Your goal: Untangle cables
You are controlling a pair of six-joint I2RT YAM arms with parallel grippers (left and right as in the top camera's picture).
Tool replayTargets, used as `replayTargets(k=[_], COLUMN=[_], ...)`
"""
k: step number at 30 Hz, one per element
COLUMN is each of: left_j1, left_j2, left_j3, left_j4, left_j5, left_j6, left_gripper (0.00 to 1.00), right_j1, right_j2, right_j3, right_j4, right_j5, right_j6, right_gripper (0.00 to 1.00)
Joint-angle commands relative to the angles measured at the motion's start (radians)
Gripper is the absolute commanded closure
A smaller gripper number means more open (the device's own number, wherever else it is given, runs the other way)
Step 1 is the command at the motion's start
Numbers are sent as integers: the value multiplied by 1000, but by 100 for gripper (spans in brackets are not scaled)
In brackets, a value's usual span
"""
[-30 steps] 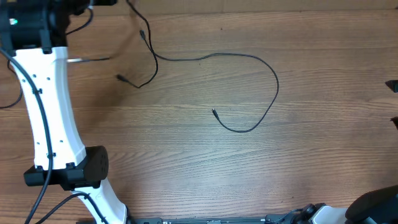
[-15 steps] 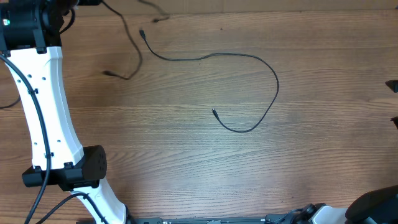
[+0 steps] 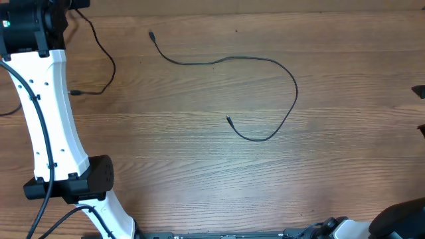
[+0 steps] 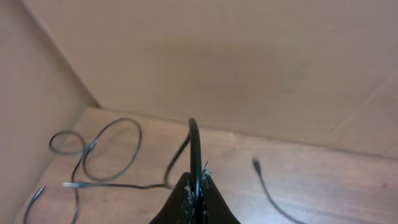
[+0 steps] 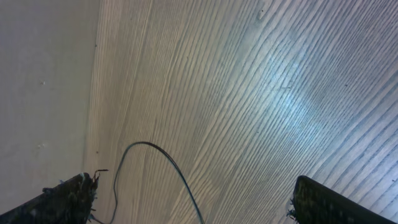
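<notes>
I will next move my left gripper down toward the table near the back wall (image 3: pixel 111 34) (image 4: pixel 214 157) and let go of the cable there, because the bare wood of that part of the table is below the gripper.
A long black cable (image 3: pixel 265 61) lies in a wide curve across the middle of the table, one plug at the back (image 3: pixel 151 33) and the other near the centre (image 3: pixel 228 119). A second thin cable (image 3: pixel 108 63) hangs from the back left corner, and its plug (image 3: pixel 74 92) rests beside the white left arm (image 3: pixel 50 113). In the left wrist view my left gripper (image 4: pixel 194 186) is shut on this cable (image 4: pixel 194 146), which rises from between the jaws. My right gripper (image 5: pixel 193 183) stands wide open off to the right of the long cable's curve (image 5: pixel 168 165).
A looped cable (image 4: pixel 112 149) with a light plug (image 4: pixel 68 185) lies in the table's back left corner by the cardboard-coloured walls (image 4: pixel 249 62). Another plug (image 4: pixel 255 163) lies to the right. The right gripper's fingertips (image 3: pixel 420 91) show at the overhead view's right edge.
My left gripper has pulled its cable to the left, away from the long cable. Its trailing plug has slid from the middle left to beside the white arm. The long cable stayed put.
</notes>
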Motion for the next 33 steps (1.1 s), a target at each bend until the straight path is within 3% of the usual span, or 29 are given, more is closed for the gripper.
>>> replayTargets(k=[1, 17, 25, 33], left_j1=[8, 132, 137, 143], left_j2=[-18, -2, -2, 66], left_j3=[2, -11, -11, -13], left_j4=[-14, -128, -186, -97], left_j5=[-40, -23, -21, 21], left_j6=[11, -205, -206, -206], left_gripper=[96, 96, 96, 96], right_j1=[-1, -1, -1, -1], right_j2=[-14, -14, -14, -14], right_j3=[26, 26, 26, 26], right_j4=[3, 3, 3, 3], right_j5=[4, 4, 4, 4], right_j6=[2, 2, 2, 2], right_gripper=[0, 0, 0, 0])
